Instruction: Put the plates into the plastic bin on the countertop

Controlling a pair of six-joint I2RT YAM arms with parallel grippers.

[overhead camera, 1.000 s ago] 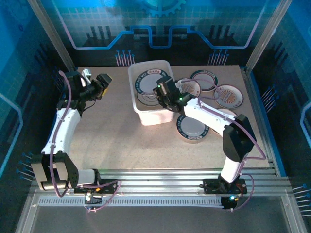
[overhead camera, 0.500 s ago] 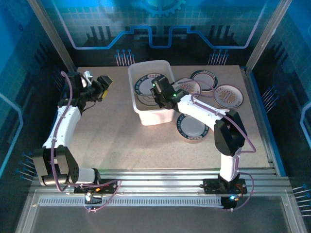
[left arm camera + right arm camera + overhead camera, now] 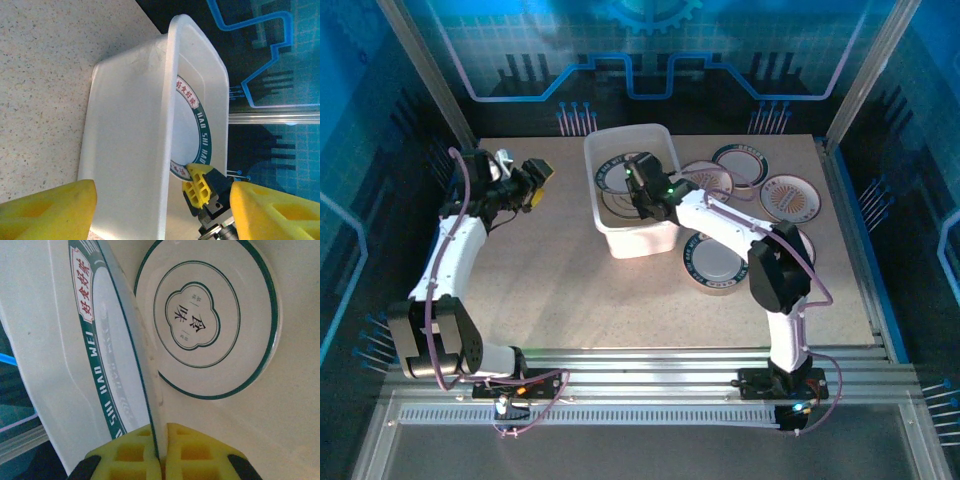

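Observation:
The held plate still hangs high, so next my right gripper should lower toward the flat plate (image 3: pixel 207 320) below it in the bin and release the held plate's rim.
The plastic bin (image 3: pixel 640 240) stands at the back middle of the countertop (image 3: pixel 550 280). My right gripper (image 3: pixel 640 183) reaches into it, shut on the rim of a green-rimmed plate (image 3: pixel 107 355) that stands tilted on edge against the bin's left wall. Another green-rimmed plate (image 3: pixel 205 325) lies flat on the bin floor. My left gripper (image 3: pixel 533 180) hovers open and empty to the left of the bin. In the left wrist view the bin (image 3: pixel 130 125) shows with the held plate (image 3: pixel 192 130) inside, between my left gripper's (image 3: pixel 160 215) wide-apart fingers. More plates (image 3: pixel 790 197) lie right of the bin.
Right of the bin lie an orange-patterned plate (image 3: pixel 708 180), a green-rimmed plate (image 3: pixel 740 160) and a stack of plates (image 3: pixel 715 265) nearer the front. Metal rails and blue walls frame the countertop. The left and front parts of the top are bare.
The right arm has pushed further left into the bin, carrying the plate toward the bin's left wall. The left arm has barely moved.

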